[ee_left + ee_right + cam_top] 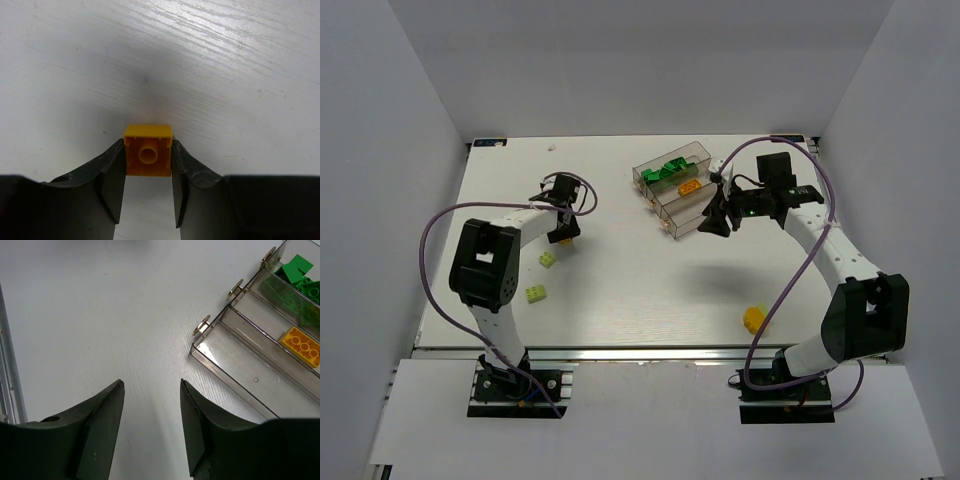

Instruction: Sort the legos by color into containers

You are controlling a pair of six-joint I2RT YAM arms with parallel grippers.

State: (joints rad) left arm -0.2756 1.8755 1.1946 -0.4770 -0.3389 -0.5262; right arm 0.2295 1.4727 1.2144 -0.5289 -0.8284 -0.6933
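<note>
The tray's middle trough [671, 196] with the orange brick is to the gripper's right in the top view, so my left gripper should rise outward over it and release.
My left gripper [563, 234] is shut on a yellow-orange brick [566, 240] at the table's left middle. In the left wrist view the brick [148, 151] sits between the fingertips [113, 172], hollow underside toward the camera, close over the table. My right gripper [716, 222] is open and empty, just right of the clear three-trough tray [672, 218]. In the right wrist view the gripper [151, 385] hovers over bare table beside the tray's near corner [201, 348]. The near trough is empty, the middle one holds an orange brick [301, 346], and the far one holds green bricks [296, 274].
Two pale yellow-green bricks [548, 260] [536, 294] lie on the table below the left gripper. An orange-yellow brick [753, 318] lies near the front edge on the right. In the top view the tray holds green bricks [665, 170] and an orange brick [688, 186].
</note>
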